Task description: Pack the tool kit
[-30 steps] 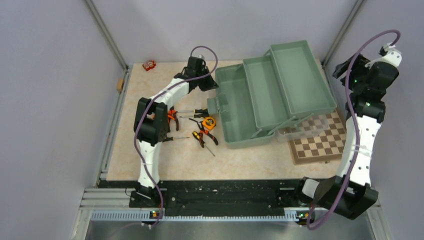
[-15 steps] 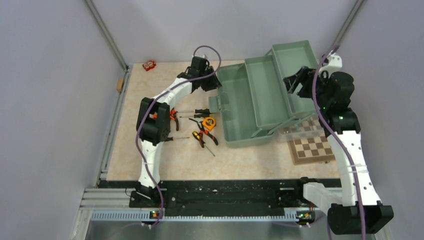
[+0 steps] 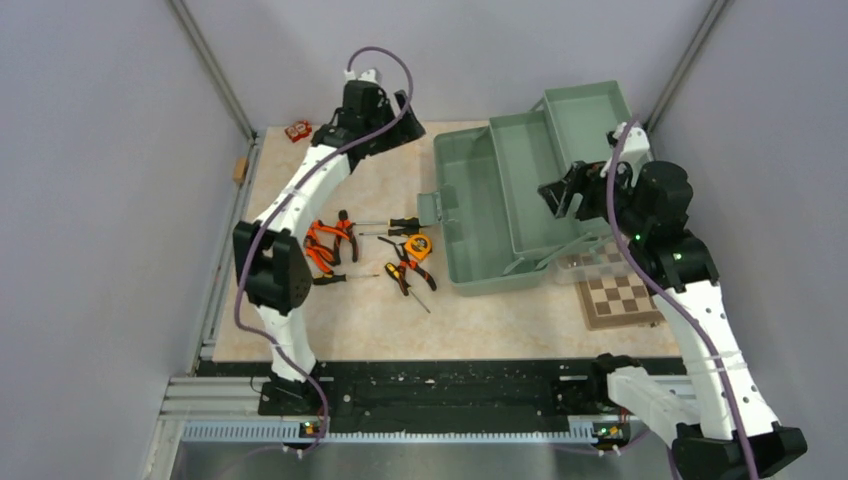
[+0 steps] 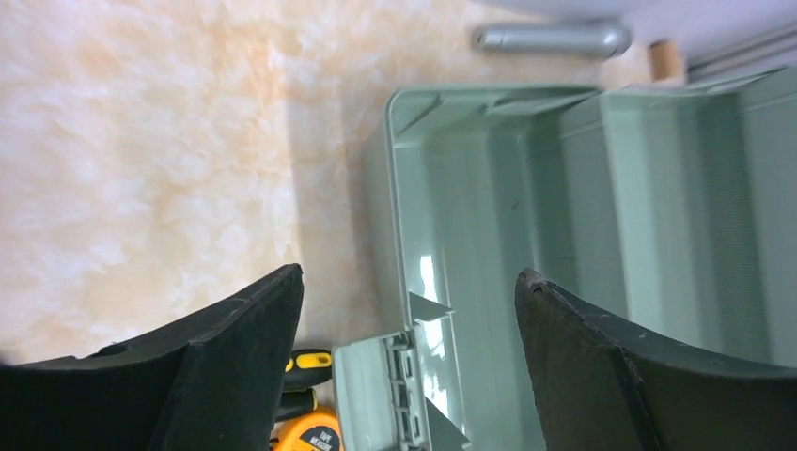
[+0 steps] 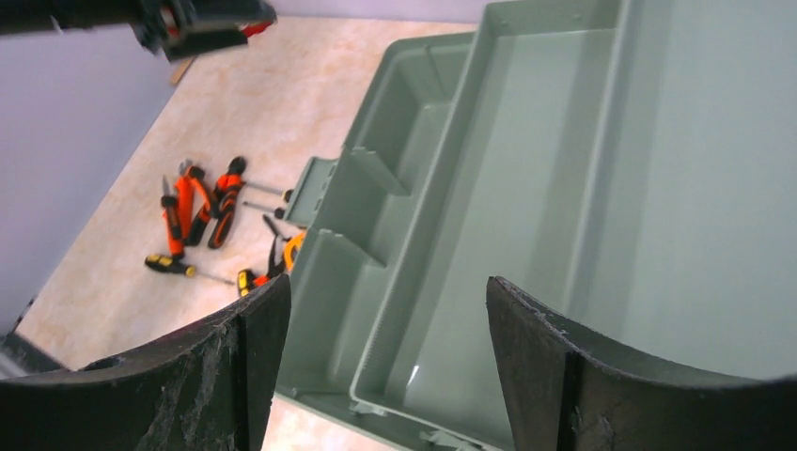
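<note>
Next, my right gripper moves to the left in the top view and down onto the pliers' handle crossing the screwdriver, since these pliers lie on top.
The sage-green toolbox (image 3: 470, 225) lies wide open on the table, its inner tray (image 3: 530, 175) swung out to the right. My left gripper (image 3: 410, 122) hovers open above the table near the box's back-left corner; the left wrist view shows the box's rim (image 4: 381, 207) between its open fingers (image 4: 235, 348). My right gripper (image 3: 556, 197) hangs open over the tray (image 5: 507, 188), holding nothing. Orange-black pliers (image 3: 325, 242), yellow-black screwdrivers (image 3: 398, 224) and the orange tape measure (image 3: 420, 245) lie on the table left of the box.
A brown-and-cream chessboard (image 3: 620, 298) and a clear plastic box (image 3: 598, 264) sit right of the toolbox. A small red object (image 3: 298, 130) lies at the back left corner. A grey metal cylinder (image 4: 550, 39) lies behind the box.
My left gripper has opened and lifted off the toolbox's left end, moving back and left. My right arm has swung in from the far right to above the tray.
</note>
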`<state>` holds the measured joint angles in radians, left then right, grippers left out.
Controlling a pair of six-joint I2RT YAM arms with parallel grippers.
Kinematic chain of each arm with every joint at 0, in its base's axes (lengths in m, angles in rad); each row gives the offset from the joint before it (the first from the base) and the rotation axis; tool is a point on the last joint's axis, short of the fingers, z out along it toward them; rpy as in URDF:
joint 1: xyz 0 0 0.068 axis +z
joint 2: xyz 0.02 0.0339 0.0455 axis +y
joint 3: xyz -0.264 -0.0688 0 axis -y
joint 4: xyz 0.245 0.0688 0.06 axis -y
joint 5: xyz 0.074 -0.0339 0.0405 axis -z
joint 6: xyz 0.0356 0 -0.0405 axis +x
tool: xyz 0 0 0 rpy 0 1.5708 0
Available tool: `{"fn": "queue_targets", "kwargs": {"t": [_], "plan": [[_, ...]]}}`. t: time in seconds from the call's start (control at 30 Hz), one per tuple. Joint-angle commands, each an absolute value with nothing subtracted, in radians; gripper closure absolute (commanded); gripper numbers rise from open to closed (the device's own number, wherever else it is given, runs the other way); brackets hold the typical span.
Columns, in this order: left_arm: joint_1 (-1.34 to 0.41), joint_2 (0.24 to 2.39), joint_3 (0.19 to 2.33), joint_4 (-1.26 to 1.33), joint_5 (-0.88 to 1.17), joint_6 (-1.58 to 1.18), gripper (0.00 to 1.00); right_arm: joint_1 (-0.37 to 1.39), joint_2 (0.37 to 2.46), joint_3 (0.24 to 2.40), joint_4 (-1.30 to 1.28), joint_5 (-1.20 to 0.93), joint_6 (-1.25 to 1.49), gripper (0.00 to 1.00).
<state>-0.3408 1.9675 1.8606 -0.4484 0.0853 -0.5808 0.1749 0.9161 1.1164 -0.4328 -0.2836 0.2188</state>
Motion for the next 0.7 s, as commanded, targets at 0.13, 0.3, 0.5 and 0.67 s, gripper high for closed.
{"fn": "queue_targets", "kwargs": {"t": [0.13,0.3,0.5,0.67], "plan": [[-0.327,1.544,1.527,-0.436,-0.014,-0.534,0.11,0.436,0.945,1.161,-0.444,-0.214,0.17,0.25],[-0.322,1.288,1.241,-0.447,-0.074,-0.548,0.1,0.653,1.015,1.166,-0.437,-0.119,0.155,0.25],[-0.308,1.013,1.068,-0.547,-0.211,-0.548,0.06,0.757,1.101,1.154,-0.408,-0.08,0.155,0.26],[-0.271,0.847,1.006,-0.623,-0.311,-0.493,0.01,0.814,1.158,1.144,-0.388,-0.046,0.173,0.26]]}}
